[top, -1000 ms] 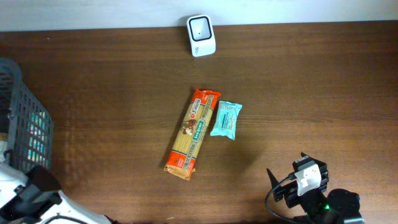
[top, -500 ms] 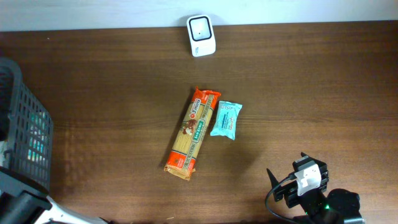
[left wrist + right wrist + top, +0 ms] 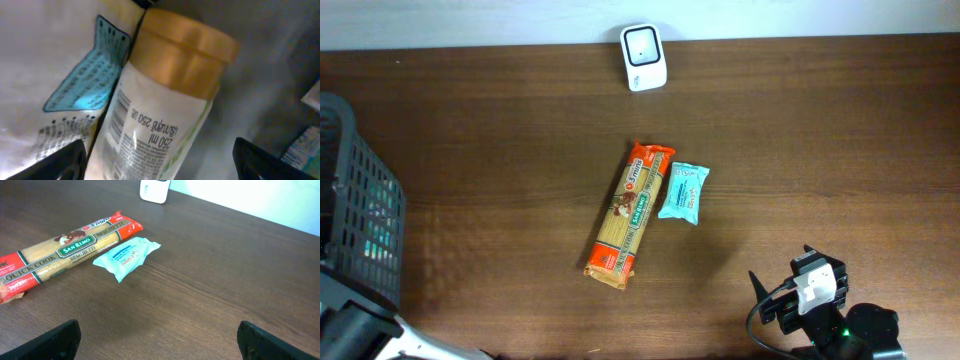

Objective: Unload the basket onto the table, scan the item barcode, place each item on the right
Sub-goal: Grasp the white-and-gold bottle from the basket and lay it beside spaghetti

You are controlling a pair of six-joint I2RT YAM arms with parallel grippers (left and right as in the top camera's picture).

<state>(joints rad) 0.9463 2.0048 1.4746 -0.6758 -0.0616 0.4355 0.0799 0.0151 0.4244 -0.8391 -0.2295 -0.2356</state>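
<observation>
The left gripper needs to lower its fingers a bit more next and close them across the bottle's printed label, as the label is below it, between its spread fingers.
In the left wrist view a white bottle with a gold cap and a printed "250 ml" label lies between my left gripper's two dark fingers. The jaws stand wide, with a gap between the bottle and the right-hand finger, so the gripper is open around it. A white scanner stands at the table's far edge. My right gripper hangs open over bare wood at the front right, holding nothing.
A spaghetti pack and a light-blue packet lie side by side mid-table. A dark mesh basket sits at the left edge. Beside the bottle lies a white bag with a blue pattern.
The left arm has slid down toward the bottom left corner of the overhead view. The basket has not shifted. The right arm has not moved.
</observation>
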